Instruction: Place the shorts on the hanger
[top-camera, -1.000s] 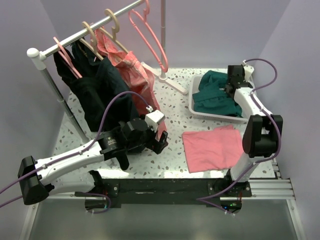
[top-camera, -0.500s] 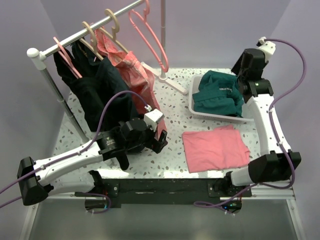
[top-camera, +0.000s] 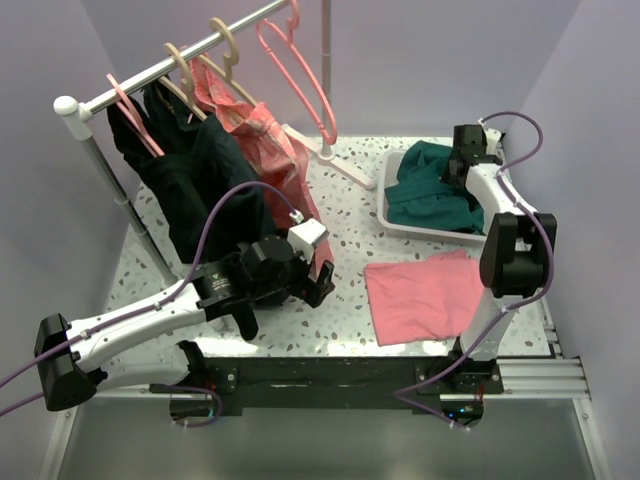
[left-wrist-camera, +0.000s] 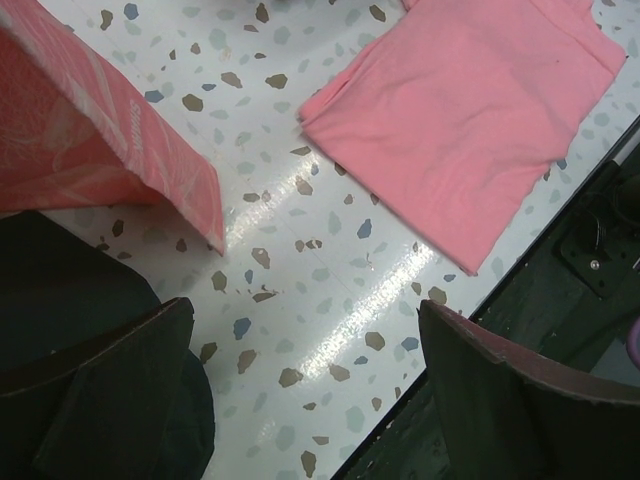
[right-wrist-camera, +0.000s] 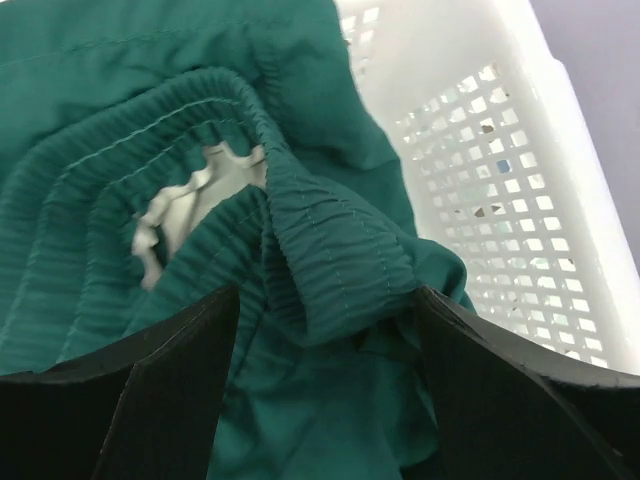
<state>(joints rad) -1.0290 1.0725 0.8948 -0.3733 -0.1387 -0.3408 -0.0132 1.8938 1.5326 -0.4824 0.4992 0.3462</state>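
Note:
My left gripper moves to the right in the top view next and closes on the shorts' waistband, as my right gripper straddles only one waistband fold.
The teal-green shorts lie crumpled in a white basket at the back right. My right gripper hangs low over their right side. In the right wrist view its jaws stand open on either side of a raised fold of the elastic waistband, with a pale label inside the waistband to the left. The salmon-pink hanger hangs bare on the rail at the back. My left gripper is open over bare tabletop, holding nothing.
Dark garments and a pink patterned garment hang from the rail beside beige wooden hangers. A flat pink cloth lies at the front right. The basket's perforated wall is close on the right gripper's right.
The right arm lifted away from the basket, then came back down onto the shorts; its jaws went from shut to open. The left arm has not moved.

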